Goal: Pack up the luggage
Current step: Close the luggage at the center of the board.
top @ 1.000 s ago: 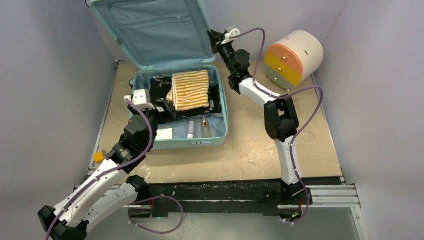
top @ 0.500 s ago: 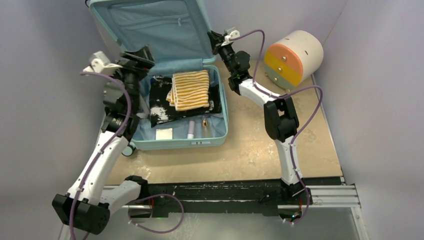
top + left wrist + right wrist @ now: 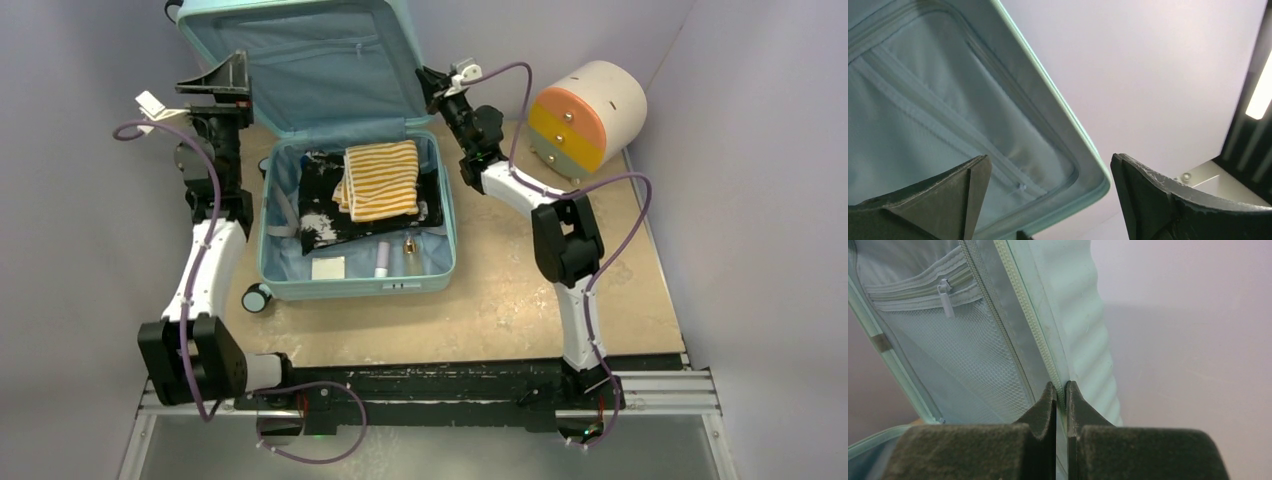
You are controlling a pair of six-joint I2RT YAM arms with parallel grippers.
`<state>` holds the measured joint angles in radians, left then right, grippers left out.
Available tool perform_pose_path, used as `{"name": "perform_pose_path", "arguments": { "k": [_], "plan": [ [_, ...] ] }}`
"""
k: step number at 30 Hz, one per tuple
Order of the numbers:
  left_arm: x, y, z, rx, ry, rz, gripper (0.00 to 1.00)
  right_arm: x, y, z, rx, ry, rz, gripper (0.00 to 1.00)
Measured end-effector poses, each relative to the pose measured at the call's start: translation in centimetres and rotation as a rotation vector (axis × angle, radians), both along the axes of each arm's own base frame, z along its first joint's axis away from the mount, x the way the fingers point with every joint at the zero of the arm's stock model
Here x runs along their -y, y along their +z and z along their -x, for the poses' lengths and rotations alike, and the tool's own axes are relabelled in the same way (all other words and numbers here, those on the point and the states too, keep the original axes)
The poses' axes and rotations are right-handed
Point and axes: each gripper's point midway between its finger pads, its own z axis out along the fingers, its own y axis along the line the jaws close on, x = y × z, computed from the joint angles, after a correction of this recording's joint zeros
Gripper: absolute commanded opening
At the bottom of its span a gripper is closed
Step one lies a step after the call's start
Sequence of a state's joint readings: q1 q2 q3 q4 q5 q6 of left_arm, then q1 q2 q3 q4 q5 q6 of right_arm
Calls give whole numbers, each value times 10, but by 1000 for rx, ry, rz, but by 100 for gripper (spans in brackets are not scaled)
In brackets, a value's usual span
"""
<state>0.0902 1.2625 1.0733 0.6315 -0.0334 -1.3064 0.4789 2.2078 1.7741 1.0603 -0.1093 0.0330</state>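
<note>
The lid is held by the right gripper only, so the left gripper should next move outward, bring its open fingers around the lid's upper rim (image 3: 248, 6) (image 3: 1007, 21) and close there.
The pale teal luggage (image 3: 447, 235) lies open on the table with its lid (image 3: 300, 60) standing upright. Inside lie a yellow-striped cloth (image 3: 380, 180), a black garment (image 3: 318, 205), a white pad (image 3: 328, 267), a tube (image 3: 382, 258) and a small bottle (image 3: 410, 245). My left gripper (image 3: 215, 88) is raised beside the lid's left edge, open and holding nothing. In the left wrist view the lid's corner (image 3: 1083, 165) shows between the spread jaws of the left gripper (image 3: 1049, 157). My right gripper (image 3: 425, 85) is shut on the lid's right rim (image 3: 1048, 330), the right gripper (image 3: 1061, 385) pinching the zip edge.
A round cream drawer unit (image 3: 585, 115) with orange, yellow and green fronts stands upright at the back right. One luggage wheel (image 3: 257, 298) sticks out at the case's near left corner. Walls close in on the left, right and back.
My left arm has lifted out of the case and swung up to the lid's left edge, its jaws spreading wider. The right gripper has stayed on the lid's rim.
</note>
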Motion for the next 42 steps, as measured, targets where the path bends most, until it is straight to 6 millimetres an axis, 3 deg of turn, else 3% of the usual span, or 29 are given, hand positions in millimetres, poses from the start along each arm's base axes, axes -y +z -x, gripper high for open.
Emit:
{"name": "perform_pose_path", "arguments": {
  "k": [6, 9, 16, 23, 32, 36, 41, 42],
  "plan": [
    [-19, 12, -29, 107, -96, 94, 94, 1, -1, 6, -13, 25, -3, 0],
    [-16, 19, -42, 121, -155, 104, 93, 3, -3, 5, -20, 30, -7, 0],
    [-7, 42, -51, 168, -240, 105, 85, 3, -4, 5, -23, 43, -7, 0],
    [-7, 36, -73, 131, -280, 127, 80, 4, -8, 6, -20, 43, -9, 0],
    [-7, 48, -87, 129, -303, 127, 47, 5, -15, 8, -21, 41, -13, 0],
    [-7, 41, -95, 117, -324, 129, 34, 6, -15, 9, -19, 41, -13, 0],
    [-6, 35, -99, 100, -333, 131, 0, 6, -14, 10, -20, 42, -13, 0],
    [-6, 35, -98, 101, -339, 134, 0, 6, -16, 10, -23, 42, -12, 11]
  ]
}}
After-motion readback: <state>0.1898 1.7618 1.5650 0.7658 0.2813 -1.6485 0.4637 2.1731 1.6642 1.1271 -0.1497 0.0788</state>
